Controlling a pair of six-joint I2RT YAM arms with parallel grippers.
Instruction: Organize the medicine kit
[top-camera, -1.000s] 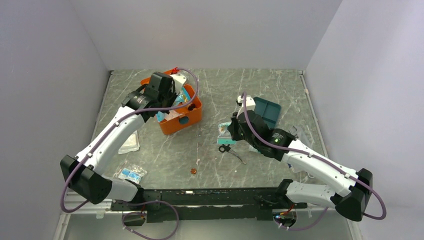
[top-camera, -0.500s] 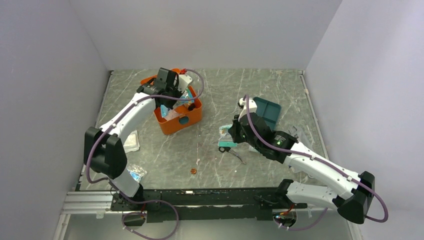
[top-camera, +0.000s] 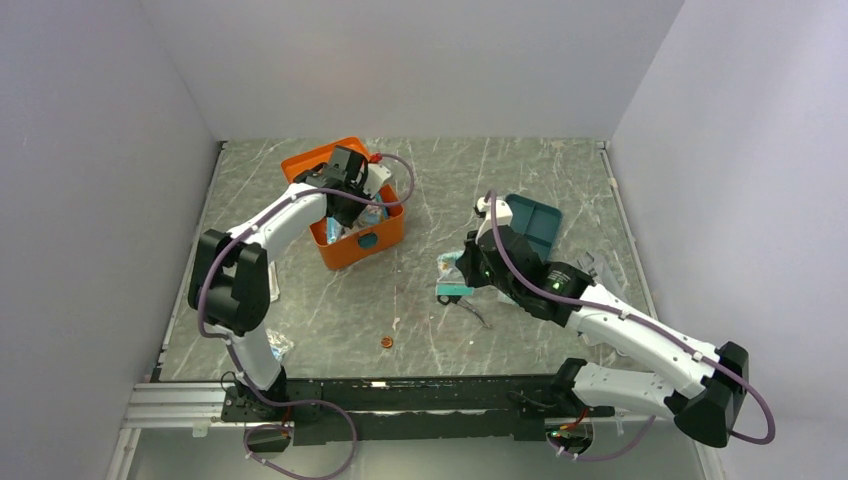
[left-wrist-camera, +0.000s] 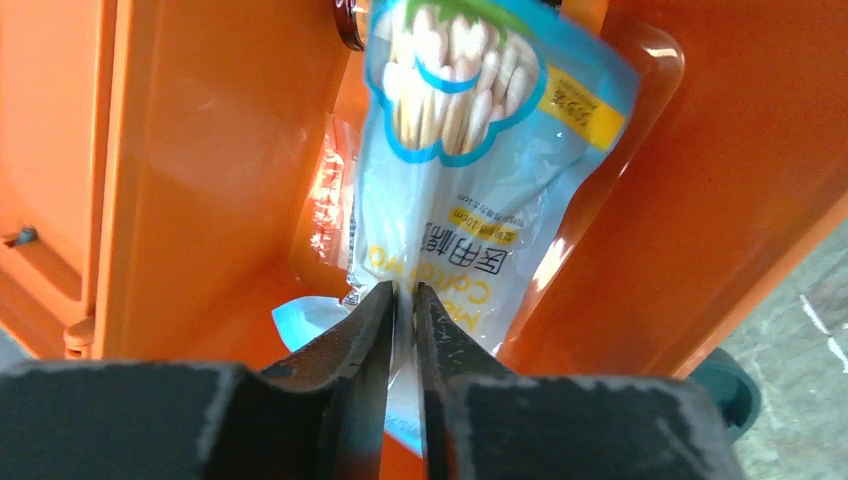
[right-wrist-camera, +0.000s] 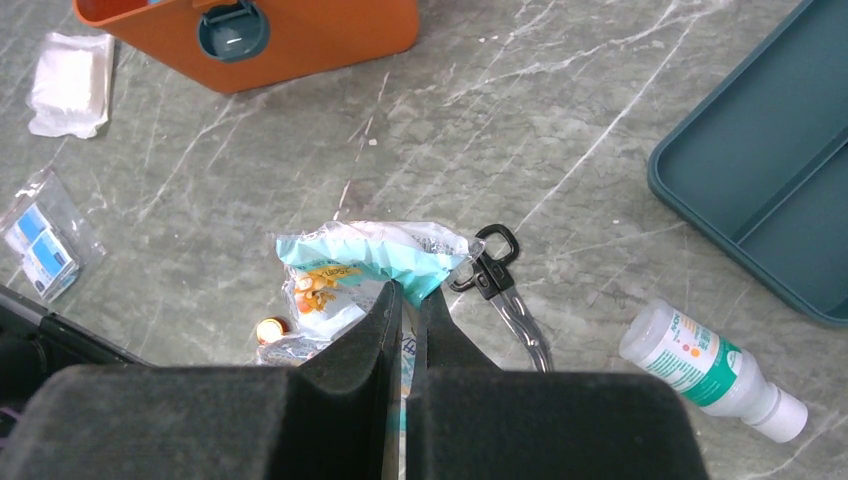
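Observation:
The packet in my right gripper goes over the open kit (top-camera: 352, 247) next, then down for release, as that kit lies outward and left in the top view.
The orange medicine kit (top-camera: 352, 247) stands open at the back left, its lid tipped back and its teal latch facing forward. My left gripper (top-camera: 350, 203) reaches down into it. In the left wrist view it (left-wrist-camera: 403, 292) is shut on a blue-and-white cotton swab packet (left-wrist-camera: 480, 150) that hangs inside the kit's orange walls (left-wrist-camera: 200, 150). My right gripper (top-camera: 465, 272) is right of centre, shut (right-wrist-camera: 408, 292) on a crumpled teal-and-white packet (right-wrist-camera: 370, 250) above the table. The kit (right-wrist-camera: 300, 35) lies ahead of it to the left.
A flat teal divided tray (top-camera: 538, 222) lies behind the right gripper. Black-handled scissors (right-wrist-camera: 505, 290) and a white bottle (right-wrist-camera: 710, 365) lie by the held packet. A gauze pad (right-wrist-camera: 68, 85), a small blue-labelled bag (right-wrist-camera: 40, 250) and a small orange round thing (top-camera: 386, 342) lie near the front.
The left arm has folded back and its gripper has gone further right and down into the kit with the swab packet. The right gripper with its packet has barely moved.

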